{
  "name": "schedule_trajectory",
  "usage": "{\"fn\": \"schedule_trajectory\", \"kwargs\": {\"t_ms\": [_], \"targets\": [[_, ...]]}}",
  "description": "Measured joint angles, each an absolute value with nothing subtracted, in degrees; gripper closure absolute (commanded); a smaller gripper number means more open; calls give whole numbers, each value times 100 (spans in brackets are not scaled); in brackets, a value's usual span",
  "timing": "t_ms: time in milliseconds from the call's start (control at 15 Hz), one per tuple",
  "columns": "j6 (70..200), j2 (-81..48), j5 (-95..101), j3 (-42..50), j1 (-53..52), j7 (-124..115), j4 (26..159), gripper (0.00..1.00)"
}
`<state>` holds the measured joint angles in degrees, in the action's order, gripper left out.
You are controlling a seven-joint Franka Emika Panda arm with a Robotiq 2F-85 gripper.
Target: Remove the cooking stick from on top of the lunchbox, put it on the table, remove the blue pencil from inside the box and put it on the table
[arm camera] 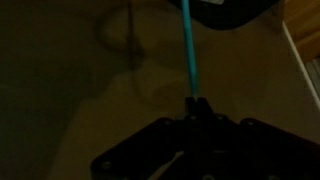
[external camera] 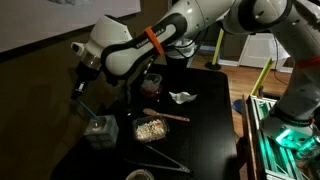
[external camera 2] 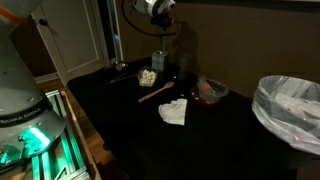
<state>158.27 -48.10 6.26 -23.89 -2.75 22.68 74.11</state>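
Observation:
My gripper needs to bring the pencil (external camera: pixel 88 105) back and down next and release it on the tabletop between the cooking stick and the paper, since that spot is back and below it.
My gripper (arm camera: pixel 197 103) is shut on the end of the blue pencil (arm camera: pixel 187 45). In an exterior view the gripper (external camera: pixel 78 86) holds the pencil (external camera: pixel 88 105) slanting down toward the grey-green box (external camera: pixel 98 129); I cannot tell whether its tip is still inside. The box also shows in the other exterior view (external camera 2: pixel 159 60). The lunchbox (external camera: pixel 150 128) with tan contents sits on the black table (external camera: pixel 205 140). The cooking stick (external camera: pixel 166 116) lies on the table beside the lunchbox, not on it, as both exterior views show (external camera 2: pixel 154 92).
A crumpled white paper (external camera: pixel 182 97) and a reddish plate (external camera: pixel 152 85) lie behind the lunchbox. Thin wire tongs (external camera: pixel 160 160) lie near the front edge. A bin with a white bag (external camera 2: pixel 290 108) stands beside the table.

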Motion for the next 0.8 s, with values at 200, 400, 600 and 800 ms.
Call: {"fn": "schedule_trajectory", "kwargs": {"t_ms": [200, 400, 600, 800], "targets": [[15900, -4501, 44, -3677, 801, 3307, 8242, 99], [15878, -4175, -213, -4457, 1715, 3780, 9129, 99], [15621, -3631, -349, -4377, 2179, 3801, 10051, 99], [15426, -3061, -564, -4021, 2369, 3801, 10874, 99]]}}
